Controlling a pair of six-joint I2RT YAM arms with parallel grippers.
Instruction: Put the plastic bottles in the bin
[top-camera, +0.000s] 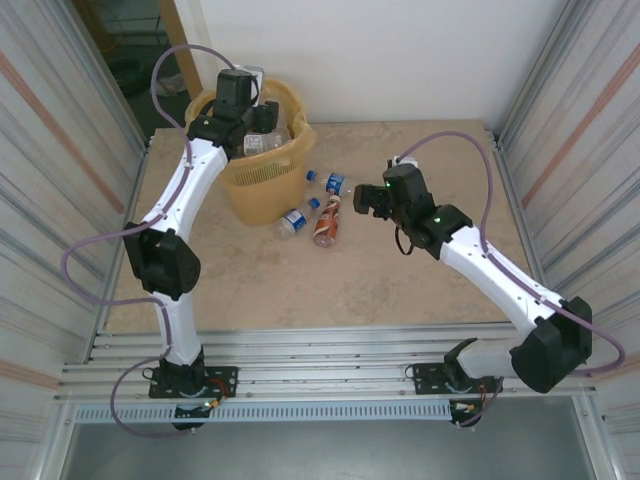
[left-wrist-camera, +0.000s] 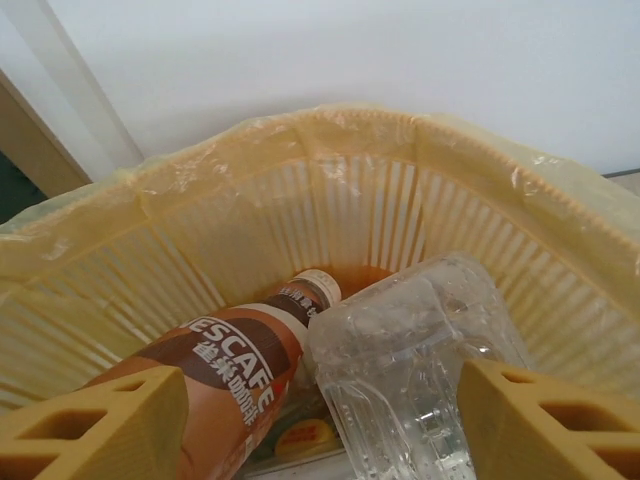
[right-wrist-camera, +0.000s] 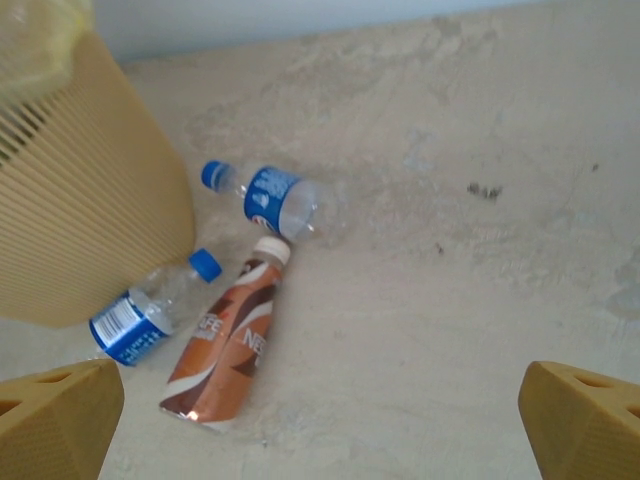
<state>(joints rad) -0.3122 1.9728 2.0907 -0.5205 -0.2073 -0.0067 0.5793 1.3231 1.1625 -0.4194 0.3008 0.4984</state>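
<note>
The cap end of the brown-orange bottle lies against the second clear bottle. So my right gripper should next move down toward the bin, onto the wide body of the brown-orange bottle (top-camera: 326, 228) (right-wrist-camera: 216, 358).
The yellow-orange bin (top-camera: 262, 172) stands at the back left of the table. My left gripper (top-camera: 240, 95) hovers over its mouth, open. In the left wrist view the left gripper (left-wrist-camera: 320, 430) looks down into the lined bin (left-wrist-camera: 330, 190), where a brown Nescafe bottle (left-wrist-camera: 225, 375) and a clear bottle (left-wrist-camera: 420, 350) lie. Three bottles lie on the table right of the bin: a clear blue-labelled one (top-camera: 335, 183) (right-wrist-camera: 272, 198), a second clear one (top-camera: 297, 218) (right-wrist-camera: 150, 310), and a brown-orange one (top-camera: 328, 222) (right-wrist-camera: 228, 345). My right gripper (top-camera: 368, 197) (right-wrist-camera: 320, 420) is open, right of them and empty.
Corrugated metal walls close in the table (top-camera: 400, 270) on the left and right. A white wall stands behind it. The bin's latticed side (right-wrist-camera: 90, 200) is close to the two nearer bottles. Bare beige tabletop stretches right of and in front of the bottles.
</note>
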